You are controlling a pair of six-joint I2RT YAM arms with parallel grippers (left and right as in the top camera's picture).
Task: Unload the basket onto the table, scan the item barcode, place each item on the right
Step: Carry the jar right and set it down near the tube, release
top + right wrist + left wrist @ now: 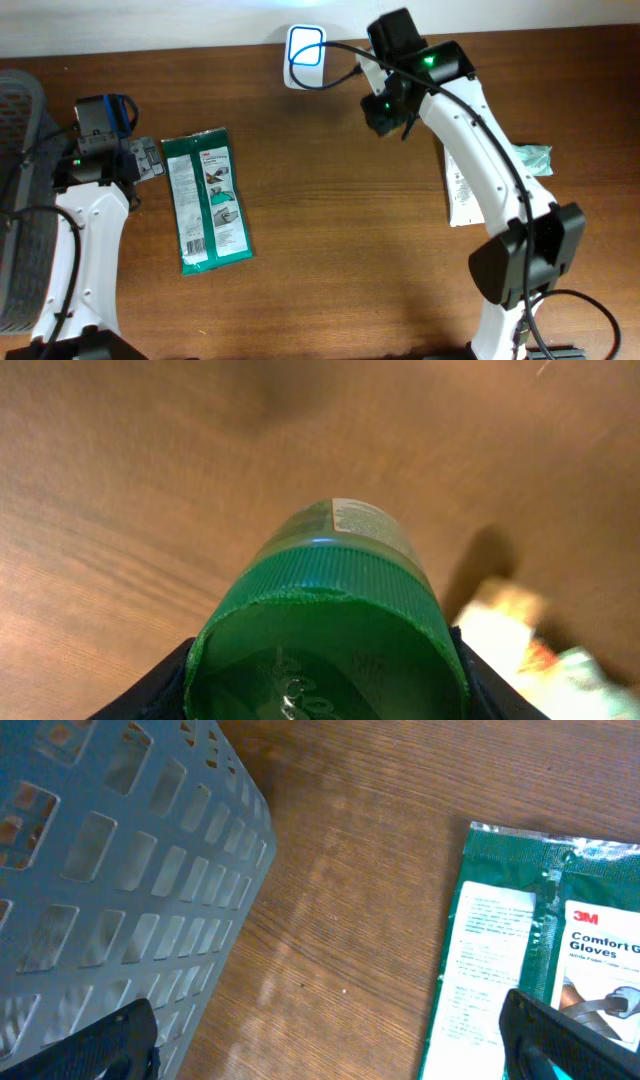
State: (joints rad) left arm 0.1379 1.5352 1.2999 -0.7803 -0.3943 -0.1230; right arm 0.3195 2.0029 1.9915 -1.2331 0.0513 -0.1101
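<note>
My right gripper will first move back from the scanner, to put the green-lidded container down beside the white packet, where bare table [421,188] leaves room.
My right gripper [320,698] is shut on a container with a wide green ribbed lid [325,630] and a pale label [362,522] on its body, held above the wooden table. From overhead, that gripper [385,108] hangs just right of the white scanner [305,57] with its blue-lit outline, at the table's far edge; the container itself is hidden beneath it. My left gripper [330,1050] stands wide open and holds nothing, well above the table between a grey basket and a green gloves packet. Overhead, the left gripper [142,160] is at the packet's top left corner.
The green 3M gloves packet [207,200] [540,940] lies flat left of centre. A grey perforated basket [20,200] [100,870] stands at the left edge. A white packet [462,190] and a teal item [532,157] lie under the right arm.
</note>
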